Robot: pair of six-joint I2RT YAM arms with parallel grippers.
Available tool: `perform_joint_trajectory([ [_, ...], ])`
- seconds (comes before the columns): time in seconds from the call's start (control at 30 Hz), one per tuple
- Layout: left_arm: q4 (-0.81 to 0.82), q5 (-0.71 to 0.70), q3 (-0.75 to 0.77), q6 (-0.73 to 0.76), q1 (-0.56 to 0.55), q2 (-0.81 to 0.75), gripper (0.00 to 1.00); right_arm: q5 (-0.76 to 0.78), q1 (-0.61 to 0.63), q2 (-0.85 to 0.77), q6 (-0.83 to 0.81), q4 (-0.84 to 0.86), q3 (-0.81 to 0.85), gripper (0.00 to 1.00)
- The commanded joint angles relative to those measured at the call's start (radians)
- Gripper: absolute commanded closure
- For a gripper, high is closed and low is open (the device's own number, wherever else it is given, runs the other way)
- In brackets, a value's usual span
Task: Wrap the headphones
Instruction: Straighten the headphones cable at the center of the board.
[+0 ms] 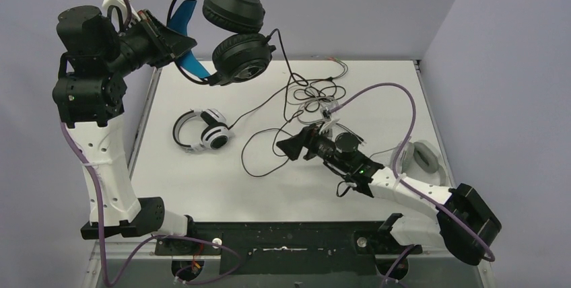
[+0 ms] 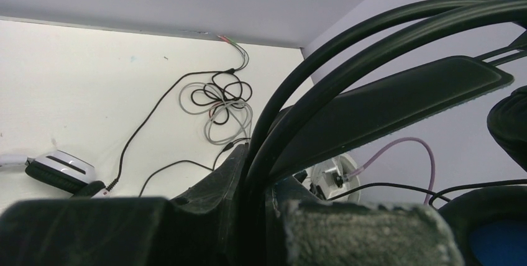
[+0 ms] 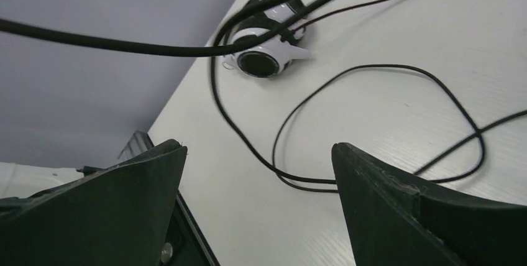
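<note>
My right gripper is open, with its fingers behind the black cable's hanging part [image 1: 285, 105] [image 3: 215, 86] below the cable's small twist, so it should move outward to that part and close there.
My left gripper [image 1: 174, 40] is shut on the blue-lined headband [image 1: 190, 59] of the black headphones [image 1: 241, 57] and holds them high over the table's back left. In the left wrist view the headband [image 2: 398, 92] sits between the closed fingers [image 2: 211, 197]. Their black cable [image 1: 264, 147] hangs to the table and loops there. My right gripper [image 1: 286, 147] is open and empty just above that loop [image 3: 373, 70]. A white headset with black ear-cup centres [image 1: 202, 130] lies left of centre and shows in the right wrist view [image 3: 264, 42]. A pale grey headset [image 1: 423, 157] lies at the right, partly behind my right arm.
Black and pale cables lie tangled [image 1: 313, 93] at the back centre of the white table [image 1: 202, 187], also in the left wrist view [image 2: 220, 101]. Grey walls close the back and both sides. A black rail [image 1: 283, 237] runs along the near edge.
</note>
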Motion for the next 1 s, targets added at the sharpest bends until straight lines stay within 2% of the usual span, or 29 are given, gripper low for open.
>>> perform_joint_trajectory([
  [0.0,0.12,0.038,0.025,-0.049,-0.001,-0.035,1.0,0.396,0.14,0.006,0.045,0.302,-0.011,0.09],
  [0.1,0.122,0.041,0.013,-0.049,-0.001,-0.041,1.0,0.458,0.155,0.046,0.062,0.349,0.003,0.13],
  [0.3,0.131,0.045,-0.002,-0.053,-0.001,-0.051,1.0,0.547,0.158,0.157,0.059,0.434,0.066,0.28],
  [0.53,0.127,0.047,0.003,-0.05,-0.001,-0.045,1.0,0.533,0.16,0.264,0.093,0.501,0.133,0.32],
  [0.6,0.129,0.046,-0.005,-0.048,-0.001,-0.046,1.0,0.55,0.16,0.273,0.104,0.505,0.138,0.37],
  [0.63,0.129,0.046,-0.007,-0.048,-0.002,-0.046,1.0,0.555,0.16,0.272,0.103,0.502,0.14,0.43],
  [0.7,0.128,0.038,-0.005,-0.047,-0.001,-0.046,1.0,0.577,0.156,0.258,0.091,0.451,0.138,0.67],
  [0.73,0.126,0.029,0.001,-0.05,0.0,-0.044,1.0,0.594,0.152,0.246,0.085,0.395,0.133,0.79],
  [0.8,0.115,-0.031,0.051,-0.07,0.013,-0.032,1.0,0.628,0.142,0.217,0.033,0.267,0.107,0.96],
  [0.87,0.062,-0.143,0.162,-0.093,0.034,-0.008,1.0,0.68,0.116,0.19,0.001,0.083,0.069,1.0],
  [0.97,0.011,-0.343,0.277,-0.104,0.059,0.0,1.0,0.559,-0.011,0.126,-0.041,-0.053,-0.019,1.0],
])
